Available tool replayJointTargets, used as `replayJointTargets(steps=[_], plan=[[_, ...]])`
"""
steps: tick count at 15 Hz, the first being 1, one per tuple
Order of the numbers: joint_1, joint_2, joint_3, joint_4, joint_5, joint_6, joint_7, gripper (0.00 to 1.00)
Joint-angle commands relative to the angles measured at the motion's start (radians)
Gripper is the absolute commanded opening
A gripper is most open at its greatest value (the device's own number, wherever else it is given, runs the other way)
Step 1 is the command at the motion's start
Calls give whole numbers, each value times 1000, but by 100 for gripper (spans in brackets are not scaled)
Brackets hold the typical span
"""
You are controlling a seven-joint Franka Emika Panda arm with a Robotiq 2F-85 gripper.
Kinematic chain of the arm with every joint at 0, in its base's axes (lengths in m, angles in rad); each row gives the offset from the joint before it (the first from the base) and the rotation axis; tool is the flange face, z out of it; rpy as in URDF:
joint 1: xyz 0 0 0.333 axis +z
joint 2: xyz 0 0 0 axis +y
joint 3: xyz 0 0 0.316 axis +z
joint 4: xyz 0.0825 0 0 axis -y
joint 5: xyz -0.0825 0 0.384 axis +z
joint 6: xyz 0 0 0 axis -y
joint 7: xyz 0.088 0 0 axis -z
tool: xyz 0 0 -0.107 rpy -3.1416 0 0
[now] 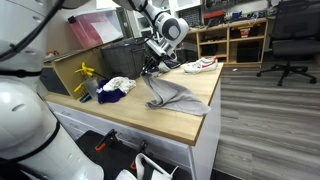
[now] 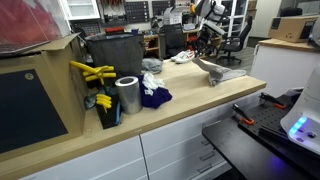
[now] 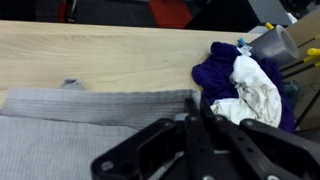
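My gripper moves the raised corner outward next, toward the black bin's side of the table, since the grey cloth [image 1: 172, 97] is still folded. My gripper opens only after that.
A grey cloth [image 1: 172, 97] lies on the wooden table [image 1: 190, 120], with one corner pulled up off the surface. My gripper [image 1: 152, 64] is shut on that raised corner. In the other exterior view the gripper [image 2: 207, 56] hangs over the cloth [image 2: 222, 72] at the table's far end. In the wrist view the fingers [image 3: 190, 108] are pressed together above the grey cloth [image 3: 80, 125], whose folded edge runs across the wood.
A purple cloth [image 3: 218, 72] and a white cloth [image 3: 255, 92] lie bunched beside a metal can [image 2: 128, 96]. Yellow tools [image 2: 92, 72] lean against a cardboard box [image 2: 40, 95]. A white shoe [image 1: 200, 65] lies at the table's far side. A black bin [image 2: 115, 50] stands behind.
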Motion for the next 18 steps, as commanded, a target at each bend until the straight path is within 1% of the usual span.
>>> replayJointTargets(steps=[1, 5, 8, 12, 13, 14, 16, 17, 18], plan=[[14, 21, -13, 43, 82, 60, 94, 1], [24, 21, -20, 39, 138, 184, 160, 1], [33, 15, -24, 26, 144, 281, 182, 1], [44, 12, -21, 14, 135, 369, 221, 1], [47, 12, -21, 11, 126, 377, 227, 31], [50, 11, -20, 7, 119, 385, 225, 33], [54, 11, -21, 6, 99, 391, 209, 46], [52, 8, -21, 7, 93, 391, 202, 55], [49, 1, -20, 7, 88, 390, 195, 61]])
